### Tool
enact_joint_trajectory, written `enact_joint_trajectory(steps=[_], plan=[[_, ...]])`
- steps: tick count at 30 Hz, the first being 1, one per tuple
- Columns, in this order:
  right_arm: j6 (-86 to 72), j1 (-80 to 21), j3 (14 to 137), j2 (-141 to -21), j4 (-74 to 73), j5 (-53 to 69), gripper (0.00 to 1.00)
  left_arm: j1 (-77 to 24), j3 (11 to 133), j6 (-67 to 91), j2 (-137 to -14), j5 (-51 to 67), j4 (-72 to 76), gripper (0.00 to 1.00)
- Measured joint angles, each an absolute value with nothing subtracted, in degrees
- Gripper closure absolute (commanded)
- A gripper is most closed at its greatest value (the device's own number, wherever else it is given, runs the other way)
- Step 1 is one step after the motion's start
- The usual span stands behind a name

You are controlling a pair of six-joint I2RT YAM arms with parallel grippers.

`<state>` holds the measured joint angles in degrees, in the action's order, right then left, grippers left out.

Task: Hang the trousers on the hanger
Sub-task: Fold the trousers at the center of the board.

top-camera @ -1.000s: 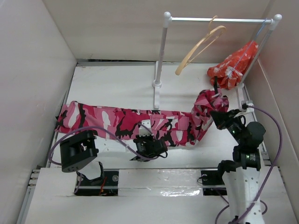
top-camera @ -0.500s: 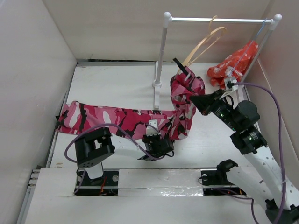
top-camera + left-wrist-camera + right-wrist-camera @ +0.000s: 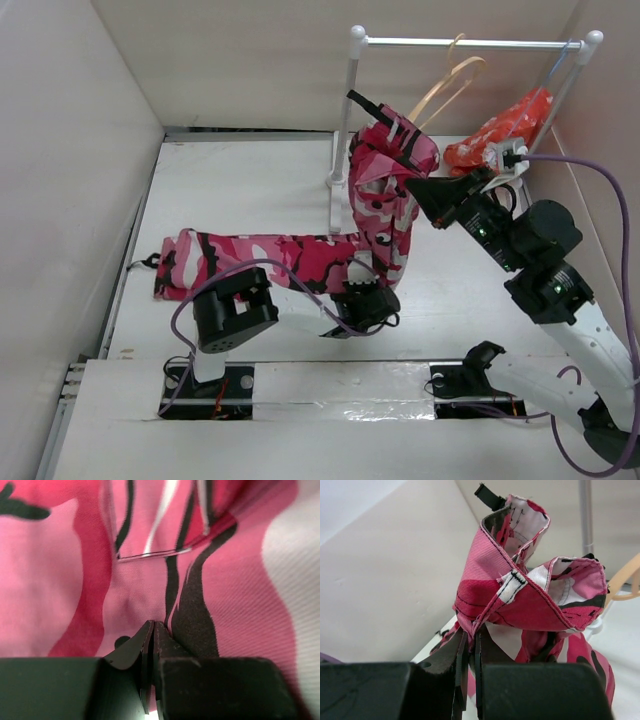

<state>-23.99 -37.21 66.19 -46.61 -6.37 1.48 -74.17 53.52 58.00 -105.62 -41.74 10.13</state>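
Note:
I will next carry the waistband [image 3: 520, 595] with my right gripper to the left in the top view, down over the trousers' other end on the tabletop.
The camouflage trousers [image 3: 280, 255] lie across the table, and their right end is lifted up beside the rack post. My right gripper [image 3: 413, 188] is shut on the waistband edge and holds it high; in the right wrist view [image 3: 472, 630] the waistband [image 3: 520, 595] bunches above the jaws. A black strap end [image 3: 362, 103] sticks up from the bunch. My left gripper [image 3: 372, 300] is shut on the trousers' near edge on the table, and fabric [image 3: 60, 570] fills the left wrist view round its tips [image 3: 154, 624]. The tan wooden hanger [image 3: 440, 90] hangs on the rail, just right of the lifted bunch.
A white rack with a post [image 3: 345, 120] and top rail [image 3: 470, 43] stands at the back. An orange-red floral cloth [image 3: 500, 135] hangs at its right end. Walls close in left, back and right. The hanger's arm shows in the right wrist view [image 3: 625, 577].
My right gripper has carried the waistband up and left, from the right side to near the rack post and hanger. My left gripper moved right, and the trousers slid right with it.

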Motion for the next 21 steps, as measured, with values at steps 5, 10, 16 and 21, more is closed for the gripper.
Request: enact_joint_trajectory(steps=[5,10,16,21], plan=[[-22.3,-37.2,69.6,-46.3,-9.9,-0.8,1.0,-76.9,61.7,54.5,-109.1,-39.2,10.8,1.0],[-20.6,-40.1,72.9,-50.0,-9.4,-2.5,1.0,-79.7,59.3,51.9,-101.8,-40.2,9.9,0.6],[-19.6,-42.3,73.6,-59.0,-7.4,-3.7,1.0,-76.2,48.0,50.1,-73.6,-43.0,5.2,0.55],[-19.4,-44.6,73.6,-67.5,-6.2,-5.1,1.0,-71.9,43.2,50.3,-48.3,-46.2,-0.8,0.58]])
